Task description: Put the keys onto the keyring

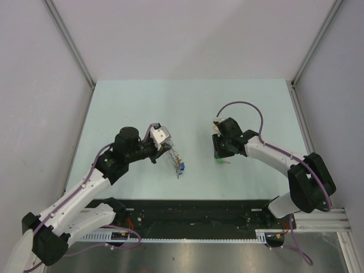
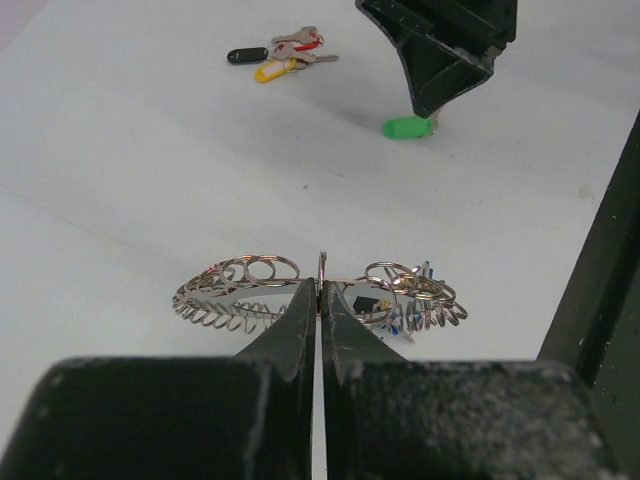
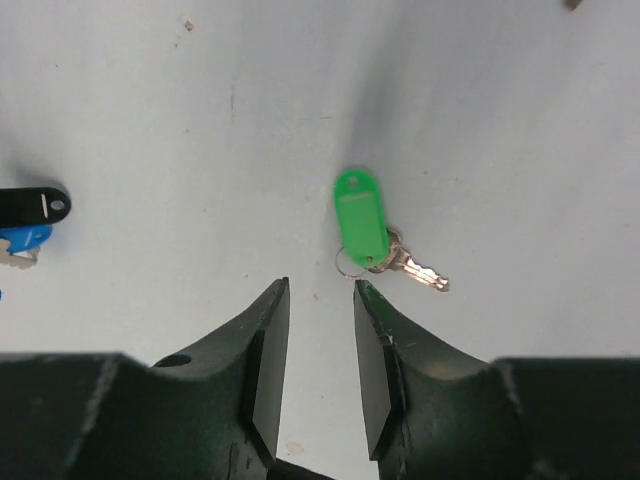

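I will turn my right gripper first and then lower its open fingers, to get around the small split ring [image 3: 349,265] that sticks out past the end of the green tag.
The keyring [image 2: 250,285] is a ring of coiled silvery wire with a few small split rings on it. My left gripper [image 2: 322,284] is shut on its near rim and holds it edge-on, well above the table. Black and blue keys [image 2: 372,303] hang on its right side, and also show in the top view [image 1: 181,166]. A green-tagged key [image 3: 360,218] with a small split ring lies on the table. My right gripper [image 3: 321,288] is open just short of it, jaws on either side of bare table, touching nothing. In the top view the right gripper [image 1: 220,153] stands over the green key [image 1: 219,161].
A loose bunch of keys with black, yellow and red tags [image 2: 280,52] lies farther back on the table. The black rail [image 1: 193,213] runs along the near edge. The two grippers are a few hands' widths apart.
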Controlling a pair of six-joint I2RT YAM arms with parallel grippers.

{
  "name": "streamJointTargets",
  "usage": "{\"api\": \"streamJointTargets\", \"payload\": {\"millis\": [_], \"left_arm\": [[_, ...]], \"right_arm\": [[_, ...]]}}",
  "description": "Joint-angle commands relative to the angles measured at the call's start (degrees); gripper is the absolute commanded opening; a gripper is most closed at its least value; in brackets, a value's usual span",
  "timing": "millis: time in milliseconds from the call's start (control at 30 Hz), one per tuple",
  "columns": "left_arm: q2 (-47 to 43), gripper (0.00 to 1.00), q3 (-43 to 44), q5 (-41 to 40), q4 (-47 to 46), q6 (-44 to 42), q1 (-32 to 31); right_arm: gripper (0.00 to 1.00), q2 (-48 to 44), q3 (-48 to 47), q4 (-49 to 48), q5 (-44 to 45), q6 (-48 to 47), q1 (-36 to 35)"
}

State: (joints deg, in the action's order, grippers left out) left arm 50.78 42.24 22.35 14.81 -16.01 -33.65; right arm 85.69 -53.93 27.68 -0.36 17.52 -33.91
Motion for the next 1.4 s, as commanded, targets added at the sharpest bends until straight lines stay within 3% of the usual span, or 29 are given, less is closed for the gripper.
{"api": "streamJointTargets", "payload": {"millis": [0,100,367,600,1367], "left_arm": [[-2.8,0.0,2.9,-3.1,-2.0,-0.3,0.3],[-3.6,0.0,2.6,-4.0,-2.2,-0.3,0.3],[-4.9,0.0,2.3,-6.7,-2.4,-0.4,0.3],[-6.0,0.0,2.0,-10.0,-2.7,-0.2,0.3],[-6.8,0.0,1.6,-11.0,-2.9,-0.2,0.3]], "right_arm": [[0.37,-1.5,-2.8,4.7,4.7,-3.4,-0.1],[0.37,-0.7,-2.9,6.3,4.5,-5.3,-0.2],[0.37,0.6,-3.2,7.5,8.3,-24.6,-5.2],[0.34,5.4,-7.0,9.8,11.9,-34.3,-9.4],[0.19,14.9,-10.1,8.7,10.5,-39.2,-10.6]]}}
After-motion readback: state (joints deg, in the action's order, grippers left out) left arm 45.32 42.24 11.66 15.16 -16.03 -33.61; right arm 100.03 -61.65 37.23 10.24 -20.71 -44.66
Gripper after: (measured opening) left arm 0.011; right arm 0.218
